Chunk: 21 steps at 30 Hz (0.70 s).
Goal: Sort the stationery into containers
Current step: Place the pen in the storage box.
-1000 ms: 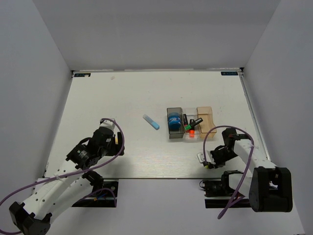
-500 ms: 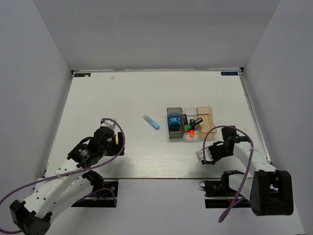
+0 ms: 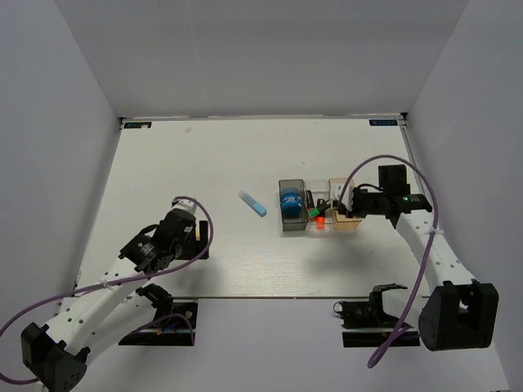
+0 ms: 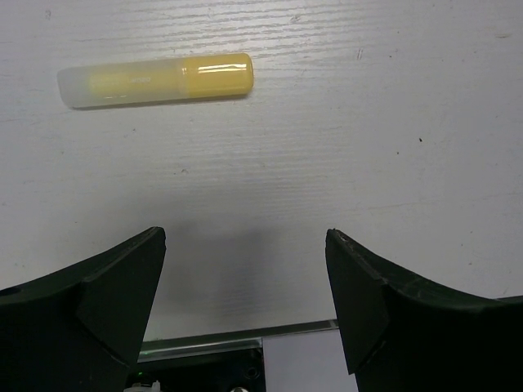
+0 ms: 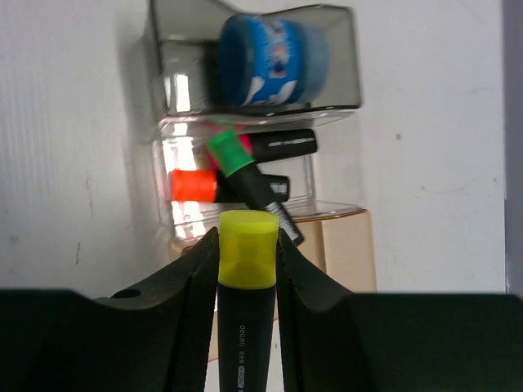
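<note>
The right gripper will next swing to the left in the top view, turning as it goes, over the clear bin [image 5: 331,175] that already holds markers, and let go of the black marker.
My right gripper [image 5: 248,238] is shut on a black marker with a yellow cap [image 5: 248,260], and it hovers over the tan-orange bin [image 5: 347,253] beside the clear bin [image 5: 331,175]. The clear bin holds a green-capped marker [image 5: 233,155], an orange-capped one [image 5: 192,185] and a sliver of pink. A blue jar [image 5: 274,59] sits in the smoky dark-grey bin [image 5: 176,69]. The top view shows the right gripper [image 3: 341,198] over the row of containers [image 3: 292,228], with a light-blue stick [image 3: 252,203] lying left of them. My left gripper [image 4: 245,241] is open, just short of a pale yellow stick [image 4: 155,79].
The table's front edge [image 4: 245,333] runs just under my left gripper [image 3: 194,238], with a black mount below it. White walls close off the table at the back and on both sides. The purple cable [image 3: 425,184] loops above the right arm.
My right arm has swung from the near front edge up and back to the bins, carrying the yellow-capped marker. The left arm has shifted only slightly.
</note>
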### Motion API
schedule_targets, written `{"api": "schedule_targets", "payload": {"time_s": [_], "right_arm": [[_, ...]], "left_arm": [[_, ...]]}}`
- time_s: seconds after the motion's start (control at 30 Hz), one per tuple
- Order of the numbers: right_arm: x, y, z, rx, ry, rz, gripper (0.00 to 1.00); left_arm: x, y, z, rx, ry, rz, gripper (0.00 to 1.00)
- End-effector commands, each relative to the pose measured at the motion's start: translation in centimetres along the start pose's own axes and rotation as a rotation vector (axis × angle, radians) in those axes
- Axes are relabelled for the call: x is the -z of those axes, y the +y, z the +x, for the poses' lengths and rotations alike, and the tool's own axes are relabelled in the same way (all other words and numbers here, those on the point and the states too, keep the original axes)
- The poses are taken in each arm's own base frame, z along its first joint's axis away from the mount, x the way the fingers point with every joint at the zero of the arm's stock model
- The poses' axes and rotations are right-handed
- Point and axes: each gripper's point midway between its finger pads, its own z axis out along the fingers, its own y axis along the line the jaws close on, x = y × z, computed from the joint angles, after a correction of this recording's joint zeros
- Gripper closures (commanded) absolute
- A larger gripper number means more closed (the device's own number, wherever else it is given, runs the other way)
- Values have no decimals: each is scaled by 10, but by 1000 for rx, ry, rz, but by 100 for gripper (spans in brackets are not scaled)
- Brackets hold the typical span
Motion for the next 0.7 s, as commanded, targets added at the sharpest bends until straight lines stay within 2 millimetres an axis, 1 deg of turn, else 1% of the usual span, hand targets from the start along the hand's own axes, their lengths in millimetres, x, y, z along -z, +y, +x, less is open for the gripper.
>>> {"api": "schedule_targets", "payload": {"time_s": [0.0,0.03,0.07,0.1,0.13,0.17,0.2,0.23,0.27,0.33,0.37,0.4,0.47,0.5,0.53,0.57,0.6,0.63,0.67], "right_arm": [[9,-43,-30,-238,-69,129,100],[8,-43,-33,-419,-78,142,100],[7,-46,-28,-478,-52,157,100],[9,-54,-31,-560,-49,183,100],[12,-64,-33,-591,-45,212,100],[7,-69,-33,-689,-45,208,100],[6,-69,-35,-778,-48,206,100],[3,-74,-31,-825,-31,218,100],[-2,-75,-36,-924,-47,215,100],[-8,-79,-34,-982,-49,231,100],[-12,-79,-35,-1065,-59,225,100],[-18,-77,-32,-1103,-50,212,100],[-22,-82,-34,-1175,-54,209,100],[-32,-78,-28,-1244,-33,187,100],[-33,-83,-28,-1264,-38,202,100],[-40,-83,-21,-1308,-22,203,100],[-42,-85,-22,-1322,-27,205,100],[-45,-90,-20,-1322,-31,224,100],[-47,-93,-18,-1333,-28,231,100]], "left_arm": [[3,-8,-13,31,-25,29,11],[3,-9,-15,37,-28,31,11],[2,-9,-14,40,-18,33,11],[1,-10,-14,44,-14,33,11],[0,-11,-14,51,-15,38,11],[-1,-10,-14,55,-10,34,11],[-2,-12,-12,57,3,41,11],[-4,-12,-12,62,6,38,11],[-5,-13,-11,62,8,40,11],[-8,-14,-9,74,21,42,11],[-9,-13,-9,78,21,41,11],[-10,-14,-7,82,32,44,11],[-13,-15,-7,91,37,49,11],[-16,-15,-7,108,43,41,11],[-16,-14,-8,117,38,39,11],[-18,-11,-8,134,39,22,11],[-19,-11,-9,172,39,10,11],[-20,-6,-12,203,32,-12,11],[-21,-6,-12,240,30,-20,11]]}}
